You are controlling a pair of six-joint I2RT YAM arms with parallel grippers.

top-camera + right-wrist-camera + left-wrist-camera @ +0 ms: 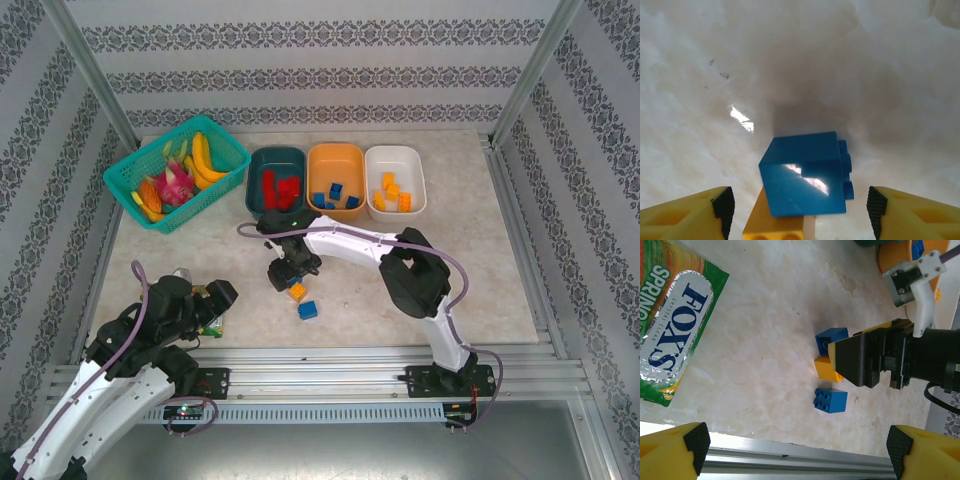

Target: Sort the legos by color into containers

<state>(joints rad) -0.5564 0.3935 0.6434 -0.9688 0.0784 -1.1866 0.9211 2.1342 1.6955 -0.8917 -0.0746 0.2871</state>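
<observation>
The right gripper's fingers already stand on either side of the blue lego that touches the orange-yellow one, so the gripper will lower over the blue lego next and then close its fingers.
Three legos lie on the table in front of the bins: a blue lego (308, 310), an orange-yellow lego (297, 291) and a second blue lego (807, 175) touching it. My right gripper (799, 207) is open and low over the table. Its pads (724, 207) stand on either side of that second blue lego (831, 340), with gaps on both sides. The teal container (277, 151) holds red legos, the orange container (336, 148) blue ones, the white container (394, 150) orange-yellow ones. My left gripper (797, 450) hangs open and empty near the front edge.
A green snack packet (675, 315) lies on the table left of the loose legos. A green mesh basket (218, 185) with toy fruit stands at the back left. The metal rail (790, 460) runs along the near edge.
</observation>
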